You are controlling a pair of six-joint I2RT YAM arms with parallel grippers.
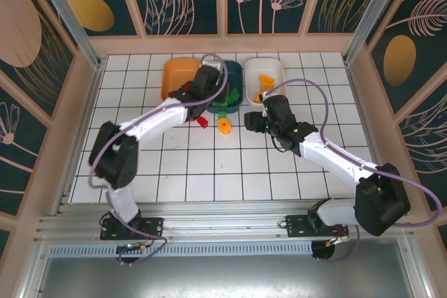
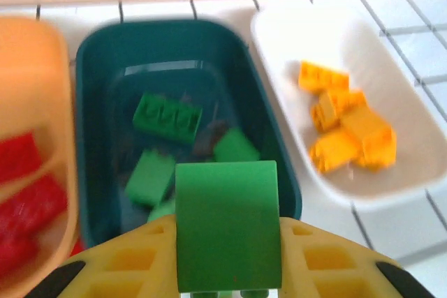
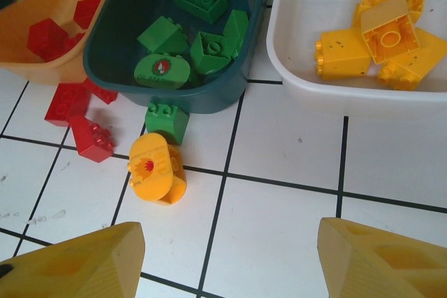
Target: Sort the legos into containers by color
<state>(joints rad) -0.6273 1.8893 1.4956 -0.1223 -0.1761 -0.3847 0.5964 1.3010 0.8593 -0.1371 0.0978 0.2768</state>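
The green lego goes down and outward over the teal container's middle (image 1: pixel 232 84) (image 2: pixel 208 125) next. My left gripper releases it there, since the green legos inside lie below and outward.
My left gripper (image 2: pixel 227 256) is shut on a green lego (image 2: pixel 227 225), which hangs over the near end of the dark teal container (image 2: pixel 91 54); several green legos (image 2: pixel 167 116) lie inside. Red legos (image 2: pixel 21 158) lie in the orange container (image 2: pixel 42 61) and yellow legos (image 2: pixel 349 130) in the white container (image 2: pixel 279 40). My right gripper (image 3: pixel 230 256) is open above bare tiles. Ahead of it on the tiles are a rounded yellow lego (image 3: pixel 157 169), a green lego (image 3: pixel 167 120) against the teal container (image 3: pixel 209 99), and red legos (image 3: pixel 66 102).
The three containers stand side by side at the back of the tiled table: orange (image 1: pixel 180 75), teal (image 1: pixel 234 85), white (image 1: pixel 269 78). The left gripper (image 1: pixel 209 92) reaches over the teal one, the right gripper (image 1: pixel 253 122) is just in front of the white one. Frame walls surround the table.
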